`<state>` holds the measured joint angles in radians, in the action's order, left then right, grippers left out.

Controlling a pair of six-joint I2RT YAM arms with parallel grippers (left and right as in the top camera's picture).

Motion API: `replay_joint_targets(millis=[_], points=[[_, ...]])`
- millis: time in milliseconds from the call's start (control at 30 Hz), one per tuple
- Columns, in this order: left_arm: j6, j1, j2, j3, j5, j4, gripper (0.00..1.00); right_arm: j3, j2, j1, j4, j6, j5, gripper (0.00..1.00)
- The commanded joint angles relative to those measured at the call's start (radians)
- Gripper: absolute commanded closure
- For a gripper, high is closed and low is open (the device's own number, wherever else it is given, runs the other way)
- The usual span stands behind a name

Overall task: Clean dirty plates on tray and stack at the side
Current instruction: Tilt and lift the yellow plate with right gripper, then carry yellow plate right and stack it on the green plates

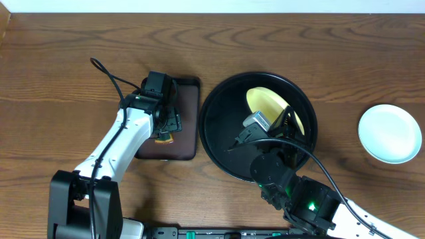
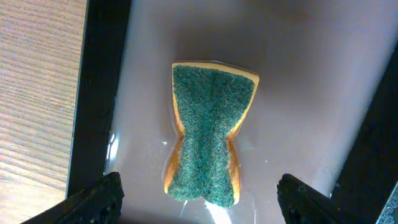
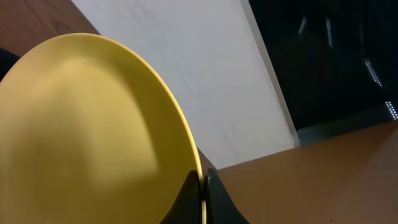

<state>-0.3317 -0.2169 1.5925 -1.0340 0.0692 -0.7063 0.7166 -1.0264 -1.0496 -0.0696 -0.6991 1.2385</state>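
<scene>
My right gripper holds the plate. Next, it will swing to the right in the overhead view and down, and let go of the plate onto the pale mint plate [image 1: 390,133], because that one already lies aside.
The pale yellow plate [image 1: 265,104] is held tilted above the large round black tray [image 1: 219,126]. My right gripper [image 3: 203,186] is shut on the yellow plate's rim [image 3: 93,124] and grips it edge-on. A pale mint plate [image 1: 390,133] lies on the bare wood at the right side. My left gripper [image 2: 198,196] is open, hanging just above a green and orange sponge [image 2: 208,134], which lies pinched in at its middle. A third plate is not in view.
The sponge lies in a small dark brown rectangular tray [image 1: 186,123] left of the black tray. The left arm's cable [image 1: 109,76] loops over the table. Wood-grain tabletop [image 1: 332,40] surrounds both trays.
</scene>
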Motion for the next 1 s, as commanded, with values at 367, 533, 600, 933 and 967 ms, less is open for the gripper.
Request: replay_joint_targets(millis=[367,533,600,933,967], points=[[0.013,0.005,-0.005,0.005,0.002,-0.003,0.20,0.003,0.011,-0.002,-0.013,0.252,0.046,0.99],[0.013,0.005,-0.005,0.005,0.002,-0.003,0.20,0.003,0.011,0.031,-0.080,0.477,-0.008,0.99],[0.013,0.005,-0.005,0.005,0.002,-0.003,0.20,0.003,0.011,0.065,-0.134,0.577,-0.099,0.99],[0.013,0.004,-0.005,0.005,0.002,-0.003,0.20,0.051,0.048,0.453,-0.393,0.965,-0.760,0.99],[0.013,0.005,-0.005,0.005,0.002,-0.003,0.20,0.064,0.061,0.518,-0.409,0.988,-0.836,0.99]])
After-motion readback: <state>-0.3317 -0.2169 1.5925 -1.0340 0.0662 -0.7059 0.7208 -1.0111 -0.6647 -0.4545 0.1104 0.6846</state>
